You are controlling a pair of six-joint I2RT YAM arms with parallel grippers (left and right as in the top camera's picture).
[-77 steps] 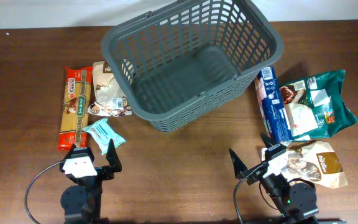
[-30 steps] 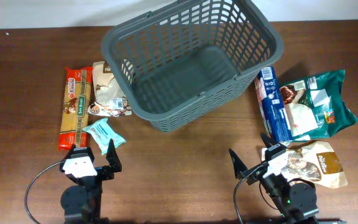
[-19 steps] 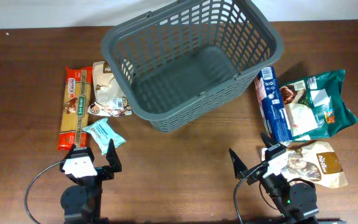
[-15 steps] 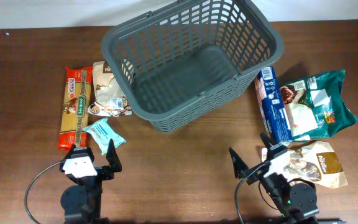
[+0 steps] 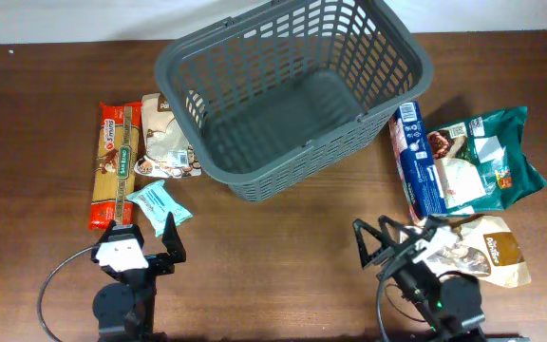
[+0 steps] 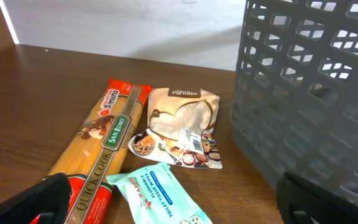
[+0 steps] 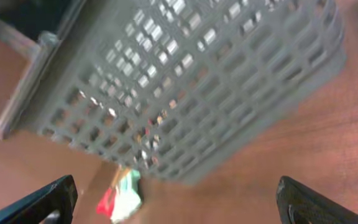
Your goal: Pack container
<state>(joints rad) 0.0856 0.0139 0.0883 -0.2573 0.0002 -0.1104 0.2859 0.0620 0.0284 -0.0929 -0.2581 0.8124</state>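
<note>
My right gripper rises and moves outward onto the basket's top bar by the blue packet next, since that side of the basket stands higher than my open fingers.
The container, a large dark grey lattice basket (image 5: pixel 254 185), stands empty at the back middle of the table; it also shows as the basket (image 6: pixel 309 93) and, blurred, the basket (image 7: pixel 185 81). My left gripper (image 5: pixel 142 239) is open at the front left, just short of a teal wipes packet (image 5: pixel 157 206). In the left wrist view the left gripper (image 6: pixel 185 210) hangs over the wipes packet (image 6: pixel 160 196) with nothing between its fingers. My right gripper (image 5: pixel 387 237) is open at the front right, turned towards the basket, and the right gripper (image 7: pixel 179 200) holds nothing.
Left of the basket lie a long spaghetti pack (image 5: pixel 114 166) and a beige pouch (image 5: pixel 166 138). On the right lie a blue packet (image 5: pixel 418 161), a green bag (image 5: pixel 487 157) and a beige pouch (image 5: pixel 487 252) beside the right arm. Brown tabletop lies in front of the basket.
The right gripper has swung round to the left towards the basket, and its wrist view is blurred by motion. The left arm, basket and packets have not moved.
</note>
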